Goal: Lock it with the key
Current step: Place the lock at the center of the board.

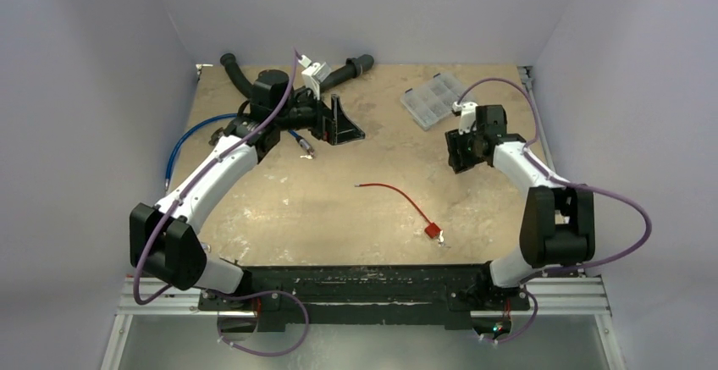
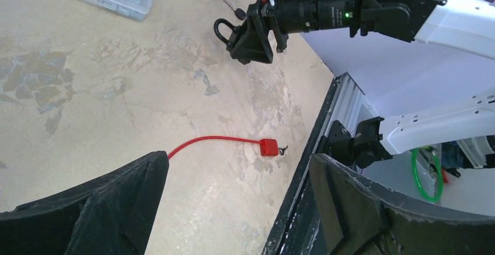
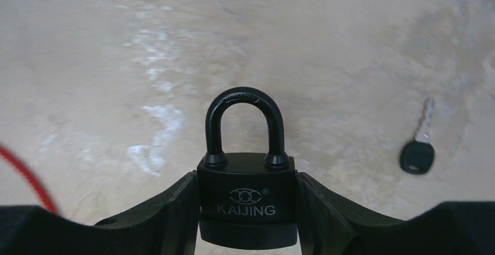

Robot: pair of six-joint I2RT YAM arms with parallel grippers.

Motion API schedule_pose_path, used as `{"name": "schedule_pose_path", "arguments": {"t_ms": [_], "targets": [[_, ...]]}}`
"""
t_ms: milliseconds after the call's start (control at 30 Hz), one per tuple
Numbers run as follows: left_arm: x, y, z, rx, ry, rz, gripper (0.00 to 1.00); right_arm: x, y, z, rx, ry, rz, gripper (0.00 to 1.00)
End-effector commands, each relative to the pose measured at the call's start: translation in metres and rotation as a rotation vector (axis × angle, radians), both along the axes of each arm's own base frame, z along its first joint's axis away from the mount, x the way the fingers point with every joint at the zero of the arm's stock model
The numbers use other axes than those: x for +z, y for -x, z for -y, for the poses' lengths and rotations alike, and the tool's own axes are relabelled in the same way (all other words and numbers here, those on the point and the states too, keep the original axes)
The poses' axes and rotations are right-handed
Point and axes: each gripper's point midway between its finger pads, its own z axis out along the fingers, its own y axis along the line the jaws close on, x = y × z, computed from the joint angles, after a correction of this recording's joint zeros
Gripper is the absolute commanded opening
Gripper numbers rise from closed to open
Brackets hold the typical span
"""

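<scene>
Next, my right gripper carries the black KAIJING padlock [image 3: 245, 199] toward the black-headed key and moves down to the tabletop, since the table beside that key lies clear.
A thin red cable lock lies on the table, its small red body [image 1: 433, 231] near the front edge and also in the left wrist view [image 2: 268, 147]. The tiny silvery key [image 2: 283, 149] sits at the body's end, seemingly stuck in it. My right gripper [image 3: 246, 185] is shut on a black KAIJING padlock [image 3: 245, 199] with its shackle closed, held just above the table. A separate black-headed key [image 3: 418, 150] lies on the table to its right. My left gripper [image 2: 236, 167] is open and empty, high over the back left, far from the red lock.
A clear plastic organiser box [image 1: 432, 99] sits at the back right, behind the right gripper [image 1: 464, 151]. Black hoses [image 1: 241, 74] and a blue cable [image 1: 182, 141] lie at the back left near the left gripper [image 1: 339, 123]. Walls close three sides.
</scene>
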Motion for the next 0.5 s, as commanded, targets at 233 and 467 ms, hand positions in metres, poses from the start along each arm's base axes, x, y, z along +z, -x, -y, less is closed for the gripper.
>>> {"name": "schedule_pose_path", "arguments": {"t_ms": [233, 467], "targets": [[0.024, -0.008, -0.008, 0.079, -0.012, 0.137, 1.00, 0.004, -0.062, 0.068, -0.322, 0.047, 0.033, 0.39], [0.022, -0.005, -0.010, 0.073, -0.024, 0.160, 1.00, -0.014, -0.070, 0.090, -0.388, 0.066, 0.009, 0.42]]}}
